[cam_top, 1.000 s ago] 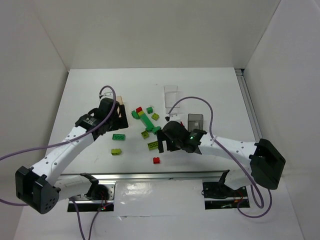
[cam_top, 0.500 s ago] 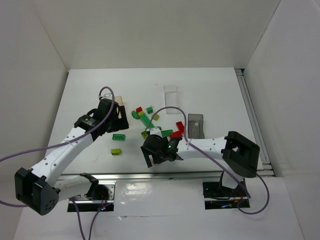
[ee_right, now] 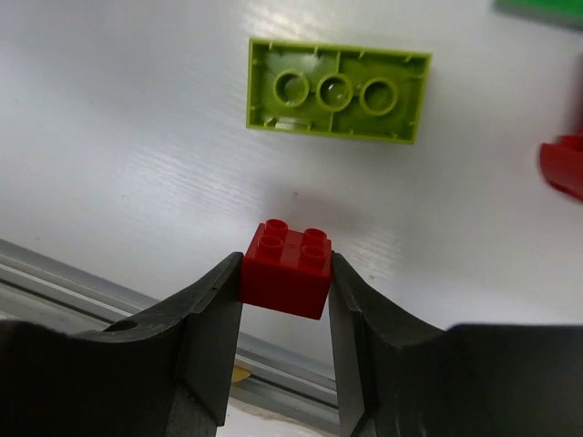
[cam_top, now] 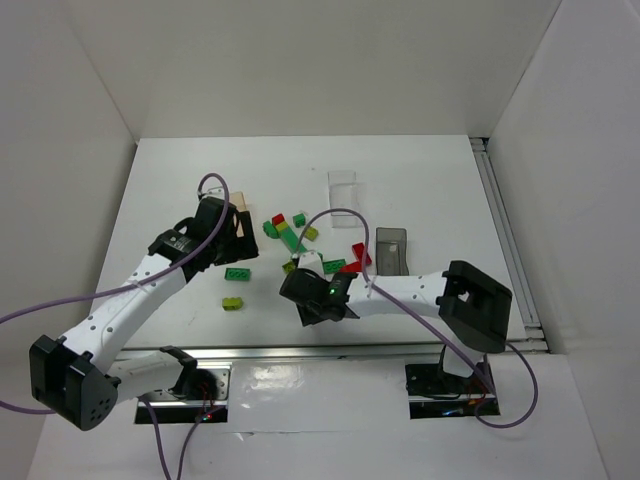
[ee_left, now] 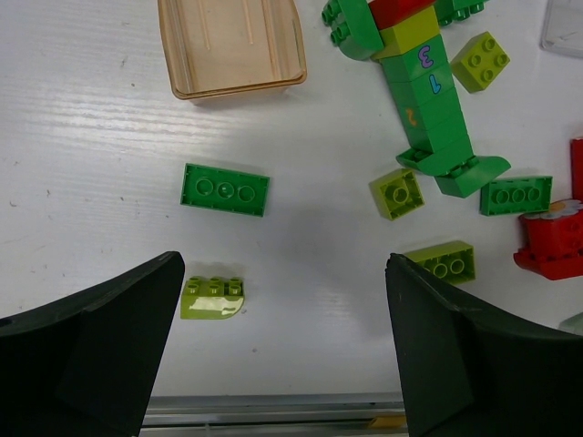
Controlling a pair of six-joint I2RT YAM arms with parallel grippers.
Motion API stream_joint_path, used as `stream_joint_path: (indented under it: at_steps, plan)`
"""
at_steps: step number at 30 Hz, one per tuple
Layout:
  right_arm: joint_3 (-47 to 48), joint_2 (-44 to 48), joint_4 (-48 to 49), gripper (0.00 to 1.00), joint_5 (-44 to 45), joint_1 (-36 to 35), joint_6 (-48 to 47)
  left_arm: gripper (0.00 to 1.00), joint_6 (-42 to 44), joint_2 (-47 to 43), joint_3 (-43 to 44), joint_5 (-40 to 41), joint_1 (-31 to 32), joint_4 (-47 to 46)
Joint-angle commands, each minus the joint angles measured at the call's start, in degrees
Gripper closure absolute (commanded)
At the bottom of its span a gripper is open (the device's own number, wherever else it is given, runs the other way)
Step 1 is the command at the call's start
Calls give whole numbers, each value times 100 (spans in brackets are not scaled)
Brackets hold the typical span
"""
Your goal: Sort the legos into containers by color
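Observation:
I need to lift my right gripper and move it outward over the clear container [cam_top: 343,191] to let go of the red lego, because that container is outward of the gripper.
In the right wrist view my right gripper [ee_right: 285,273] is shut on a small red four-stud lego [ee_right: 287,269], one finger on each side, just over the table. From above, that gripper [cam_top: 312,310] hides the brick. Just beyond it lies an upturned lime lego [ee_right: 337,89]. My left gripper [ee_left: 284,273] hangs open over bare table, holding nothing; a curved lime lego [ee_left: 212,298] and a dark green one [ee_left: 225,189] lie near its left finger. A green, lime and red stack [ee_left: 428,100] lies to the right. The wooden container [ee_left: 241,88] is beyond; the clear one [cam_top: 342,190] and the dark one [cam_top: 391,250] stand further right.
More loose legos lie between the arms: lime pieces [ee_left: 397,193] [ee_left: 441,262] [ee_left: 480,61], a dark green bar [ee_left: 516,195] and a larger red piece [cam_top: 358,255]. A metal rail [cam_top: 320,352] runs along the near table edge, close behind the right gripper.
The right arm swung left and toward the near edge, came down over the small red lego and shut on it. The left gripper stayed in place, as wide open as before.

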State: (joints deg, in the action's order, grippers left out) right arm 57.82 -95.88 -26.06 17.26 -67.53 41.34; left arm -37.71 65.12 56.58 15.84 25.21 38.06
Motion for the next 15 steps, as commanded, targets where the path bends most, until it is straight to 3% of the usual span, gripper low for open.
stream_joint_path:
  at_steps: [1,5,6,8,11,15]
  plan:
    - [370,402,-355,69,863,-68,50,0,36,-8,73,51,-25,-27]
    - [965,526,-601,68,1604,353,-301,0,36,61,72,-18,-25,-97]
    - [1159,456,-602,68,1658,963,-528,0,-16,62,125,-19,-25,-28]
    - [1239,456,-409,68,1658,1187,-802,0,-17,62,126,-19,-25,25]
    - [1608,228,-23,68,1440,2110,-1373,0,-17,-78,73,130,-25,26]
    - [2581,-342,172,66,1157,3016,-1875,0,-78,-211,73,280,-25,78]
